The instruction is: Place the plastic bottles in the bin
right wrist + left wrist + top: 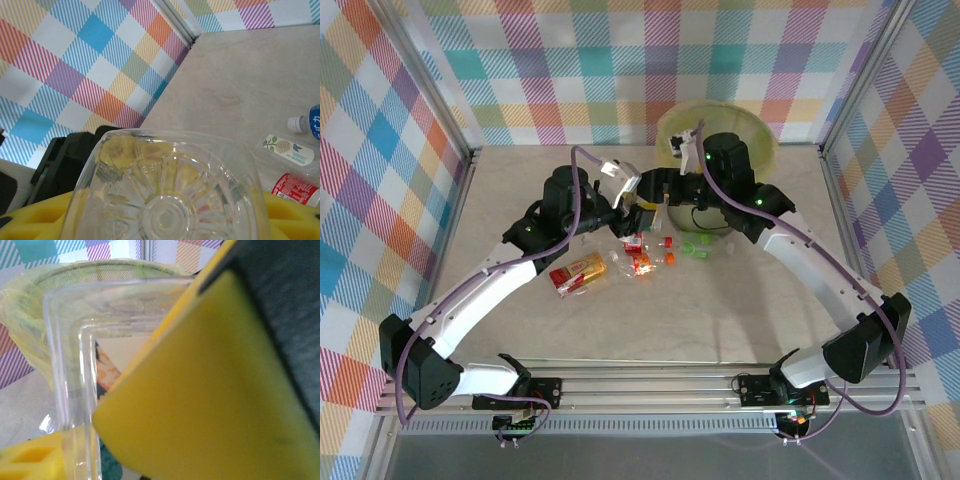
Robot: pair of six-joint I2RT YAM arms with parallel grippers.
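I should carry the clear bottle point(646, 212) by its base with my right gripper, outward and over to the bin's opening point(722, 118), and let go of it there.
A clear plastic bottle point(646, 212) hangs above the table between my two grippers, just in front of the bin point(762, 140), a round bucket lined with a yellow bag. In the right wrist view the bottle's ribbed base point(165, 200) sits between the yellow fingers point(40, 222), and my right gripper point(658, 200) is shut on it. My left gripper point(630, 215) meets it from the left. In the left wrist view the bottle's clear wall point(70, 365) stands beside a yellow finger point(30, 460), and a big yellow pad point(200, 390) hides the jaws.
More bottles lie on the table below the grippers: an orange-labelled one point(578, 272), red-labelled ones point(638, 255) and green-capped ones point(698, 247). The right wrist view has a white-labelled bottle point(287, 150) and a red one point(297, 189). Checked walls close in three sides.
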